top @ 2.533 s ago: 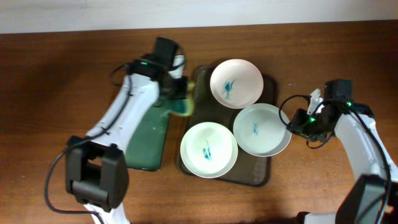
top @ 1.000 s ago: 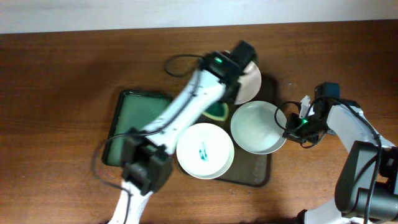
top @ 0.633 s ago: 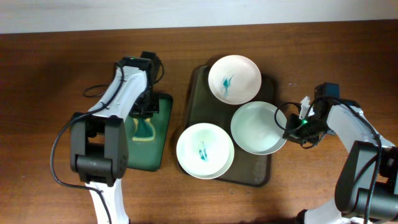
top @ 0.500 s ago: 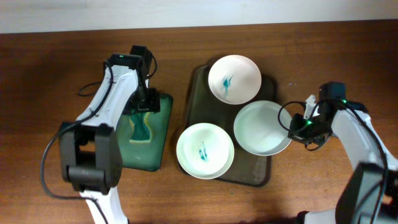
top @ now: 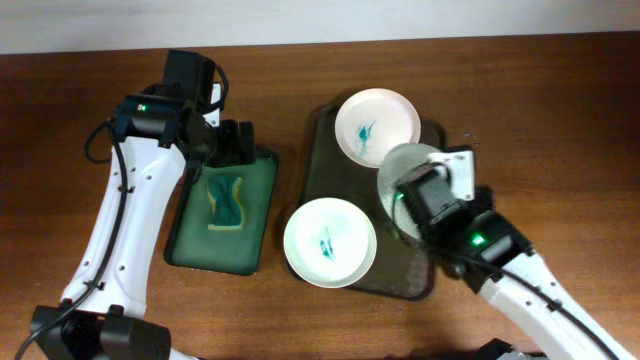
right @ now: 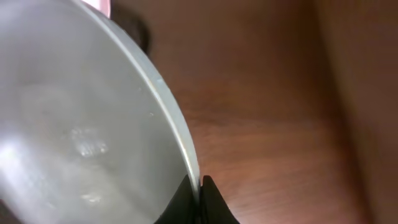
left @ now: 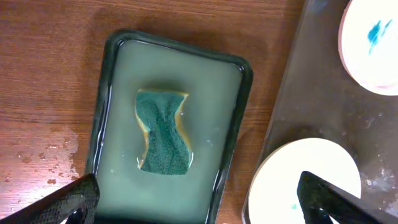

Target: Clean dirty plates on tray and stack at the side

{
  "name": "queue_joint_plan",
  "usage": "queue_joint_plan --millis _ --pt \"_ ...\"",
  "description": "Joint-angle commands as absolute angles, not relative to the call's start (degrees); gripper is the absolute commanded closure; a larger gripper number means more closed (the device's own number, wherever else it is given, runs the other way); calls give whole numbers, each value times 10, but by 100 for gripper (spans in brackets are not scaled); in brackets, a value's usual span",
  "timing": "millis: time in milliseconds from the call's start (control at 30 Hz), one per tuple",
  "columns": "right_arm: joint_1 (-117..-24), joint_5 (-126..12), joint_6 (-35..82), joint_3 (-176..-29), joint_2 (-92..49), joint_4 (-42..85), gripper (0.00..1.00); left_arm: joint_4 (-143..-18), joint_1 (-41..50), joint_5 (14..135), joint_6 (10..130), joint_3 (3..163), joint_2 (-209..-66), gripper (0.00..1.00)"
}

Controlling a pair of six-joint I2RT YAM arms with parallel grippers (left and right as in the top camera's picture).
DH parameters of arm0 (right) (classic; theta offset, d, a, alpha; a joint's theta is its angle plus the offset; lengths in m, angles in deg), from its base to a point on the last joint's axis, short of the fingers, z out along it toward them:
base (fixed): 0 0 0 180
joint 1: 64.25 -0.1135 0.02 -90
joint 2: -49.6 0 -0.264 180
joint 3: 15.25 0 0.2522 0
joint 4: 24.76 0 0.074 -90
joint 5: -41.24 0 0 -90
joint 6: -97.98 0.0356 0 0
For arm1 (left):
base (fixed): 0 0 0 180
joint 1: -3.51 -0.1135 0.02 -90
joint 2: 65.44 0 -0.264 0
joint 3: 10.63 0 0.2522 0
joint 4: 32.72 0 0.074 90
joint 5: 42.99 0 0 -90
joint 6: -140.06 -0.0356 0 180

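The plate will go past the brown tray (top: 318, 150) in my right gripper next, then down to be let go, because bare wooden table is below and to its right in the overhead view.
A brown tray (top: 318, 150) carries two white plates with teal smears: one at the back (top: 377, 127), one at the front left (top: 330, 242). A third plate (top: 394, 168), wiped clean, is tilted at the tray's right and mostly hidden under my right arm. My right gripper (right: 200, 180) is shut on the rim of this clean plate (right: 74, 124). My left gripper (top: 233, 142) hangs open above a green tray (left: 239, 118), with nothing between its fingers (left: 68, 202). A green sponge (left: 163, 134) lies in the wet green tray.
Bare wooden table (top: 540, 110) lies to the right of the brown tray and at the far left. The green tray (top: 180, 245) sits close beside the brown tray's left edge. Water drops spot the wood (left: 59, 146) left of the green tray.
My left gripper has opened, left the sponge in the green tray and drawn back above it. My right arm, holding the clean plate, now reaches across the brown tray's right side.
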State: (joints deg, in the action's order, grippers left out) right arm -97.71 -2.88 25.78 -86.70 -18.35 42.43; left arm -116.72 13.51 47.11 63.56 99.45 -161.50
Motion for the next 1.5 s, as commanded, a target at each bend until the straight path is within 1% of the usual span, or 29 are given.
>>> queue_joint_plan --millis 0,100,233,333,400,433,500,567,600,633,667,700,733,800,833,867,900,933,967,1000,1033,1067,1133,1200,1300,1333,1367,1433,1467 --pt "-1050 89 240 -868 -183 421 96 -1170 135 477 632 1000 -1602 0" --pt "-1120 90 168 -868 -183 421 96 -1176 135 477 632 999 -1602 0" --pt "-1154 140 166 -868 -183 420 96 -1181 135 477 632 999 -1602 0" --pt "-1152 146 186 -868 -183 418 96 -1183 135 477 632 999 -1602 0" --pt "-1137 149 242 -868 -183 412 96 -1182 135 477 632 999 -1602 0" --pt "-1093 140 293 -868 -183 409 96 -1178 135 474 632 999 -1602 0" --pt "-951 12 287 -869 -183 382 96 -1176 135 473 632 999 -1602 0" --pt "-693 -366 162 -869 -185 333 96 -1177 135 473 632 999 -1602 0" --pt "-551 -527 153 -869 -196 317 96 -1176 135 472 632 999 -1602 0" --pt "-415 -625 165 -869 -225 304 96 -1176 135 473 632 999 -1602 0" --pt "-347 -636 194 -869 -251 300 96 -1176 135 473 632 999 -1602 0" --pt "-245 -636 239 -869 -321 290 96 -1174 135 473 632 999 -1602 0" --pt "-200 -636 276 -869 -380 289 96 -1174 135 473 632 999 -1602 0" --pt "-174 -636 282 -869 -450 277 96 -1173 135 472 632 999 -1602 0" --pt "-174 -652 264 -870 -462 269 62 -1170 135 472 632 999 -1602 0" --pt "-174 -703 243 -873 -456 264 39 -1167 135 473 632 999 -1602 0" --pt "-186 -772 215 -886 -434 267 30 -1166 135 472 632 999 -1602 0" --pt "-208 -808 195 -897 -402 285 27 -1166 135 473 632 999 -1602 0" --pt "-282 -811 166 -904 -319 325 27 -1167 135 473 632 999 -1602 0" --pt "-429 -780 129 -903 -226 388 34 -1172 135 473 632 999 -1602 0" --pt "-522 -741 126 -903 -210 421 40 -1177 135 473 631 999 -1602 0" --pt "-585 -715 126 -902 -213 434 43 -1177 135 473 623 999 -1602 0" --pt "-723 -658 126 -882 -249 409 56 -1177 135 473 619 999 -1602 0" --pt "-808 -616 112 -874 -312 374 57 -1177 135 473 619 999 -1602 0" --pt "-863 -602 112 -874 -440 300 58 -1179 135 472 619 999 -1602 0" --pt "-867 -606 112 -874 -476 283 60 -1179 135 473 619 999 -1602 0" --pt "-867 -619 111 -874 -504 271 65 -1179 135 473 619 999 -1602 0" --pt "-867 -648 112 -874 -533 253 69 -1179 135 472 619 999 -1602 0" --pt "-867 -648 111 -874 -534 252 73 -1179 135 473 619 999 -1602 0"
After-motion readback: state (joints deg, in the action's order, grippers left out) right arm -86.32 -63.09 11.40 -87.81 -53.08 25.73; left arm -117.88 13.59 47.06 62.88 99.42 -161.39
